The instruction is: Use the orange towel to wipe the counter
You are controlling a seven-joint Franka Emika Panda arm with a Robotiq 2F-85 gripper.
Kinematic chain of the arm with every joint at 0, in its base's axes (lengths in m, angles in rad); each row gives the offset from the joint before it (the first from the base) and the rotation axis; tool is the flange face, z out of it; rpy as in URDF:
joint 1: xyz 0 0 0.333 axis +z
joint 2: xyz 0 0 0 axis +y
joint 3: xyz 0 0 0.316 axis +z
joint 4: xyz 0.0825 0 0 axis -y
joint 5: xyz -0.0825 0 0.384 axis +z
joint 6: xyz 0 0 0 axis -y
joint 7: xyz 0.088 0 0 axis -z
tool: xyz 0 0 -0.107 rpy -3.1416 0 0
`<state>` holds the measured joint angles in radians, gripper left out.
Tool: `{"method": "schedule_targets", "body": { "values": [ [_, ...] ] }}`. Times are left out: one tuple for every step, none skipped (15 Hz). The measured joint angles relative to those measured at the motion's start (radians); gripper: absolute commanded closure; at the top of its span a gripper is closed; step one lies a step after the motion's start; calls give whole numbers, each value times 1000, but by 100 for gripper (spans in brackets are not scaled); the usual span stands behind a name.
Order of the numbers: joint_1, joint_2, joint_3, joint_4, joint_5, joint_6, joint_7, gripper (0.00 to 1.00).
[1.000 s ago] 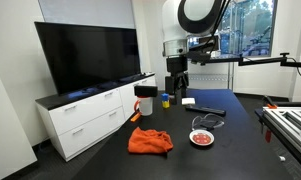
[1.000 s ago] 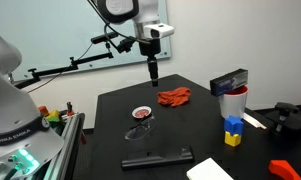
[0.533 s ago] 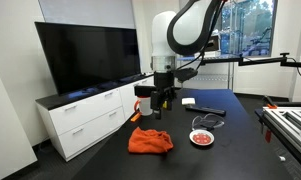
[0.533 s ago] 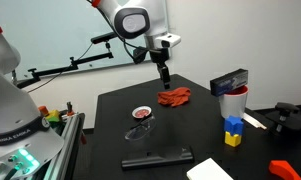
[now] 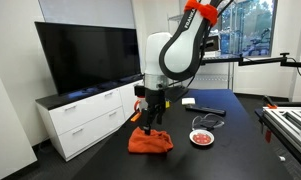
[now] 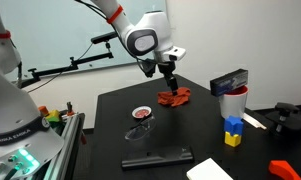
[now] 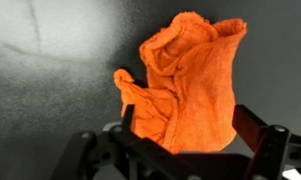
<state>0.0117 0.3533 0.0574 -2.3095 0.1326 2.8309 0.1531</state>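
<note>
I should lower my gripper onto the fold of orange towel (image 5: 150, 142) just below it, between its open fingers. Then I should close my gripper there.
The orange towel (image 5: 150, 142) lies crumpled on the black counter (image 5: 225, 140); it also shows in an exterior view (image 6: 174, 97) and fills the middle of the wrist view (image 7: 190, 85). My gripper (image 5: 150, 123) hangs just above the towel, pointing down, also seen in an exterior view (image 6: 170, 84). In the wrist view its open fingers (image 7: 190, 130) straddle the towel, one at each side, with a wide gap between them. Nothing is held.
A small red-and-white dish (image 5: 201, 138) and a pair of clear safety glasses (image 5: 210, 119) lie near the towel. A cup with a dark box (image 6: 229, 97), blue and yellow blocks (image 6: 231, 131) and a black flat object (image 6: 157, 158) stand elsewhere. A white cabinet with TV (image 5: 85, 110) borders the counter.
The arm has swung from behind the towel over to it and lowered, so my open gripper now sits right above the towel. The towel has not moved.
</note>
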Motion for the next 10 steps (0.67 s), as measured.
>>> {"method": "schedule_targets", "body": {
  "values": [
    [-2, 8, 10, 7, 4, 2, -2, 0],
    [-3, 14, 20, 13, 7, 2, -5, 0],
    [-3, 20, 30, 20, 8, 2, -5, 0],
    [-2, 26, 39, 24, 8, 2, -5, 0],
    [1, 32, 43, 28, 8, 2, -5, 0],
    [5, 39, 44, 31, 5, 2, -5, 0],
    [7, 46, 44, 32, 2, 2, -5, 25],
    [8, 53, 43, 33, -2, 2, -6, 26],
    [9, 59, 40, 33, -6, 2, -7, 32],
    [11, 65, 37, 34, -9, 2, -10, 42]
  ]
}}
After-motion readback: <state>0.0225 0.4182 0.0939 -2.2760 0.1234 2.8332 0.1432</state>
